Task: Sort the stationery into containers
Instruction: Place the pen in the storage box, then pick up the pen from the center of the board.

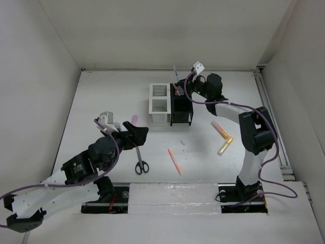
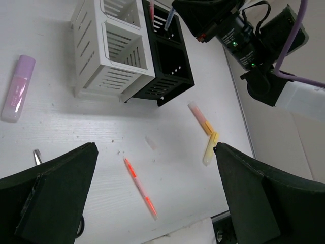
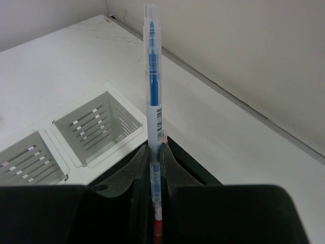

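Note:
I need to lower the blue pen slightly with my right gripper next, over the black organizer's far section (image 1: 179,91), and then open the gripper.
My right gripper (image 1: 180,87) is shut on a clear blue pen (image 1: 174,70) and holds it upright over the far compartment of the black organizer (image 1: 181,114). In the right wrist view the blue pen (image 3: 151,76) stands between the shut fingers (image 3: 139,168), with a red pen (image 3: 158,229) below it inside the black box. The white organizer (image 1: 159,104) stands just left of the black one. My left gripper (image 1: 137,133) is open and empty above the table, near the black-handled scissors (image 1: 140,161). A slim red pen (image 2: 139,185) lies below and between its fingers.
A pink highlighter (image 1: 134,120) lies left of the white organizer. An orange highlighter (image 1: 220,129) and a yellow one (image 1: 225,145) lie at the right, near the right arm. A small translucent piece (image 1: 182,143) lies in front of the black organizer. White walls enclose the table.

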`<state>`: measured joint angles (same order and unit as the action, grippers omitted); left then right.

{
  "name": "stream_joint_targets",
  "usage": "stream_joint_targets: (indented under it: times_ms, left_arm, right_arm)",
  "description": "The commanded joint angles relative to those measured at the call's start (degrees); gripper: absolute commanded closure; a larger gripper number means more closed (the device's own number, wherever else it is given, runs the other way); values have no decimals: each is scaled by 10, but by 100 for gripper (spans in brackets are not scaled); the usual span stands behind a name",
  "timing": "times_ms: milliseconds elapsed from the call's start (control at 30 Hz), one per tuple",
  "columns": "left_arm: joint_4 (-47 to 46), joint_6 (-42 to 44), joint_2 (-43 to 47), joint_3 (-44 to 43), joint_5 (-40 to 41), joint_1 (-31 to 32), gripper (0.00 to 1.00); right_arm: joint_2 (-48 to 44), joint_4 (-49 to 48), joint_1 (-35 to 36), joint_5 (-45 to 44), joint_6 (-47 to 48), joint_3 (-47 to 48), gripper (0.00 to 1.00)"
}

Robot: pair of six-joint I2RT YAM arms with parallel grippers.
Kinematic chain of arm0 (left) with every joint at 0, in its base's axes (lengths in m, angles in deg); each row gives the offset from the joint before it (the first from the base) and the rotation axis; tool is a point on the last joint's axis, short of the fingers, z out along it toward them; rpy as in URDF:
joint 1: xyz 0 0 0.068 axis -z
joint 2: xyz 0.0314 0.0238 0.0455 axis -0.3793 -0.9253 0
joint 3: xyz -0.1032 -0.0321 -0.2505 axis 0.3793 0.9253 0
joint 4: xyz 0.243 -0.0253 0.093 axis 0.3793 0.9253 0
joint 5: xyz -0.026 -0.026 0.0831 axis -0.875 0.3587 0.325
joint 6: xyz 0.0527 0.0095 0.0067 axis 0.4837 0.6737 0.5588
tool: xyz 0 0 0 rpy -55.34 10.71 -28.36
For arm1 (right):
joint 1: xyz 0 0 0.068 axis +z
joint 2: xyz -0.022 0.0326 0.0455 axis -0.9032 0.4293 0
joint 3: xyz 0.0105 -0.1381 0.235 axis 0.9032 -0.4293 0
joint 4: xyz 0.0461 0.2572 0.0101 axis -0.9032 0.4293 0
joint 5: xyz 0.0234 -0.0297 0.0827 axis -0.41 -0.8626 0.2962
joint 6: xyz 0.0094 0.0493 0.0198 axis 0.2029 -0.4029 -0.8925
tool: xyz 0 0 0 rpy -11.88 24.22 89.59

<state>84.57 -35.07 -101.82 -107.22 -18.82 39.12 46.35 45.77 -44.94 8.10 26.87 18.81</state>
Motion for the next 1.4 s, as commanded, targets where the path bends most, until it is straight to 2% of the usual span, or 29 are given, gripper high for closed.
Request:
stream_joint_targets:
  times_ms: [0, 300, 333, 400, 467, 533, 567, 633, 667, 767, 833, 933, 1000, 1133, 1233, 1267, 1300, 1367]
  left_arm:
    - [-36, 22, 4, 6, -16, 2, 0]
    - [-36, 22, 4, 6, -16, 2, 0]
    - [-36, 22, 4, 6, -16, 2, 0]
    - [-41, 22, 4, 6, -16, 2, 0]
    - [-41, 22, -1, 6, -21, 2, 0]
    - [-41, 22, -1, 6, -21, 2, 0]
    - [-41, 22, -1, 6, -21, 2, 0]
    - [-41, 22, -1, 6, -21, 2, 0]
    - [-41, 22, -1, 6, -21, 2, 0]
    - [-41, 22, -1, 6, -21, 2, 0]
    - [-41, 22, -1, 6, -21, 2, 0]
    - [-41, 22, -6, 6, -21, 2, 0]
    - [-41, 22, -12, 6, -15, 2, 0]
    - [-13, 1, -28, -5, 16, 2, 0]
    - [20, -23, -54, -20, 40, 2, 0]
    - [28, -36, -62, -29, 50, 2, 0]
    - [37, -45, -69, -34, 56, 2, 0]
    - [67, -64, -91, -49, 78, 2, 0]
  right_arm:
    - [-2, -69, -4, 14, -18, -18, 100]
    - [3, -78, -4, -3, -23, -47, 100]
    - [3, -78, -4, -3, -23, -47, 98]
    - [3, -78, -4, -3, -23, -47, 90]
    - [3, -78, -9, -3, -23, -47, 75]
    - [3, -73, -9, -3, -23, -47, 70]
    - [3, -72, -9, -3, -23, -47, 62]
    - [3, -72, -9, -3, -23, -47, 53]
    - [3, -72, -9, -3, -23, -47, 44]
    - [-9, -72, -9, 5, -29, -52, 35]
    - [-20, -91, -9, 11, -36, -69, 26]
    - [-77, -105, -4, 16, -51, -84, 17]
    - [-109, -113, 3, 16, -57, -92, 0]
    - [-195, -33, 39, -44, -51, -92, 0]
    - [-244, 101, 67, -110, -46, -65, 0]
    - [-254, 185, 75, -131, -52, -57, 0]
    - [-264, 223, 95, -192, -63, -51, 0]
    - [-298, 288, 115, -251, -109, -50, 0]
